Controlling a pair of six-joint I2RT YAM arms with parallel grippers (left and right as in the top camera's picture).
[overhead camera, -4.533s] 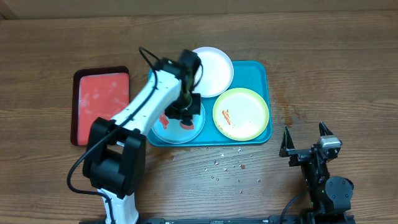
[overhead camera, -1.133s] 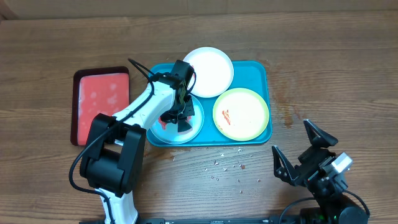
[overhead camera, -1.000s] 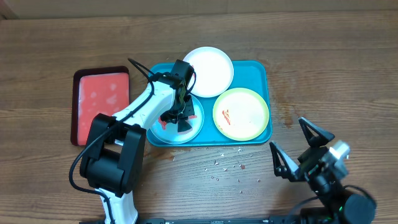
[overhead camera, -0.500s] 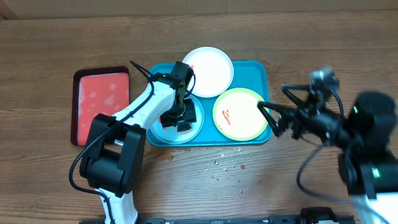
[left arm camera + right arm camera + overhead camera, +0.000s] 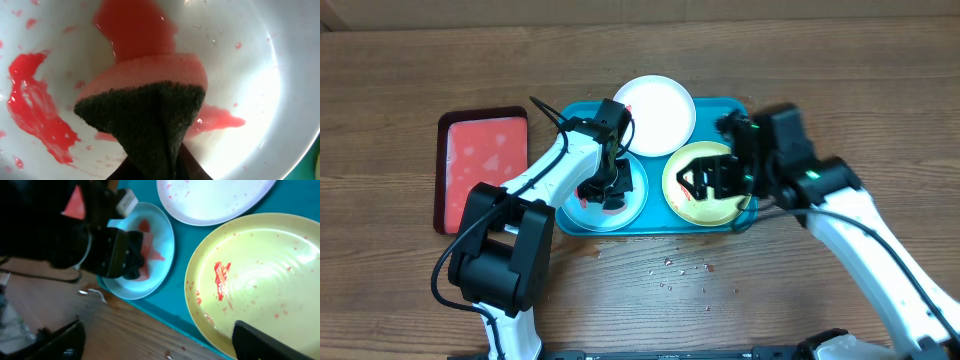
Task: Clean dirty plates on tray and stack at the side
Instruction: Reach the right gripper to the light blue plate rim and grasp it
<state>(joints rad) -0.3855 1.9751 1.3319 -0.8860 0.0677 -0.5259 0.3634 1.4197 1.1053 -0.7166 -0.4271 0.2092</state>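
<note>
The robot's right gripper needs to go across and down first, to get the light blue plate's rim [image 5: 646,189] [image 5: 172,257] by the yellow-green plate.
The teal tray [image 5: 742,118] holds three plates. My left gripper [image 5: 608,188] is shut on a pink sponge with a dark scrubbing side [image 5: 145,95], pressed into the light blue plate [image 5: 632,205], which has red sauce smears [image 5: 35,110]. The white plate [image 5: 660,108] leans on the tray's far rim. The yellow-green plate [image 5: 715,205] has a red smear [image 5: 220,277]. My right gripper [image 5: 705,180] is open above the yellow-green plate, its fingers wide apart [image 5: 155,340]. The light blue plate [image 5: 162,260] and the white plate [image 5: 210,200] also show in the right wrist view.
A smaller red tray with a dark rim [image 5: 480,160] lies to the left of the teal tray. Small crumbs and red specks [image 5: 680,265] dot the wood table in front of the tray. The left arm's cable [image 5: 545,110] arches over the tray's left end.
My right arm has swung from the table's front right corner up and left, and now hangs over the yellow-green plate. My left gripper has shifted the sponge slightly on the light blue plate.
</note>
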